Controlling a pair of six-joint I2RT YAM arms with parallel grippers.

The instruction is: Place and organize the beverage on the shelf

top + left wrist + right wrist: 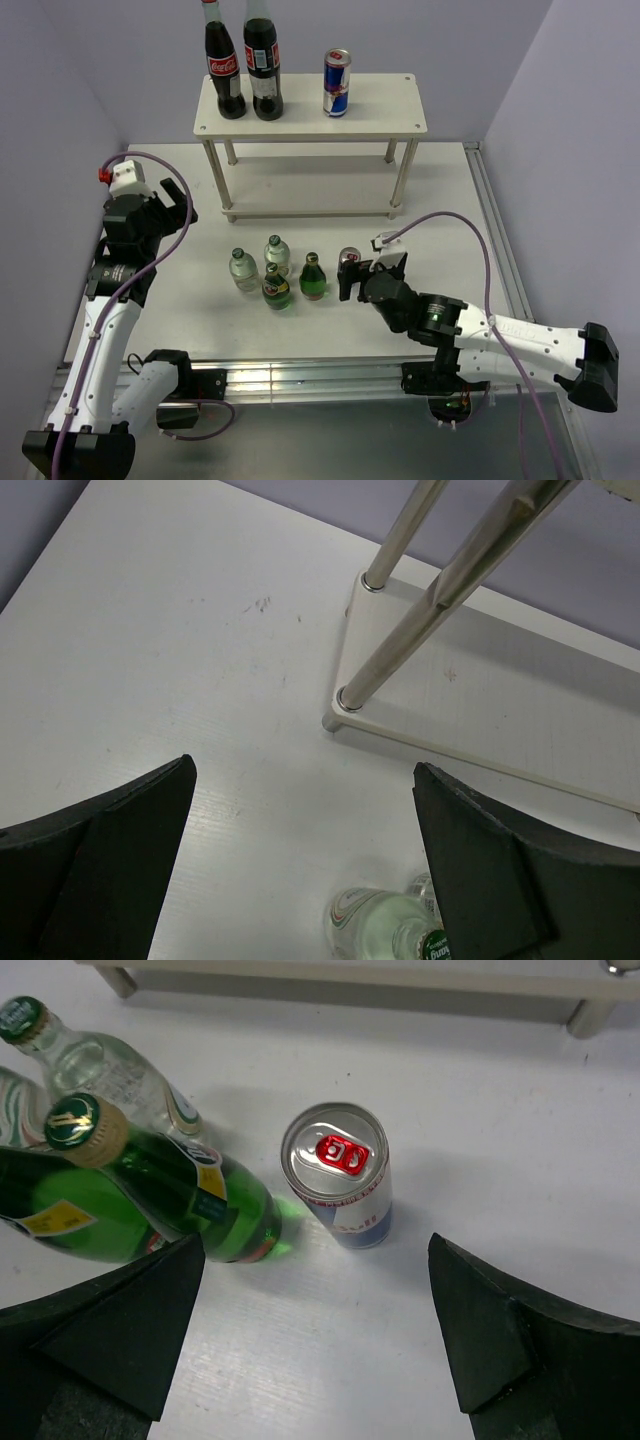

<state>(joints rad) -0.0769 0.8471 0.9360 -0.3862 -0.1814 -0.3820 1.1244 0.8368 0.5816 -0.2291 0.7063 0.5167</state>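
Note:
My right gripper is open and will next go down and outward around the can's upright body [348, 260] [353, 1206], staying clear of the green bottle nearby. The can's body stands below and outward.
The cream shelf [390, 105] stands at the back with one blue-and-silver can [337, 84] on its top board. On the table in front stand two clear bottles [243, 270] [277, 255], two green bottles [277, 288] [313, 277] and a second can [349, 260]. My right gripper [372, 272] is open just in front of that can; in the right wrist view the can [338, 1175] stands upright ahead of the open right gripper [312, 1250], untouched. A green bottle [180, 1190] stands just left of it. My left gripper [172, 215] [302, 770] hangs open and holds nothing, left of the shelf's lower board [480, 710].
Two tall dark cola bottles [225, 70] [263, 65] stand on the left part of the shelf's top board. A metal rail [495, 230] runs along the table's right edge. Two clear bottles show at the bottom of the left wrist view.

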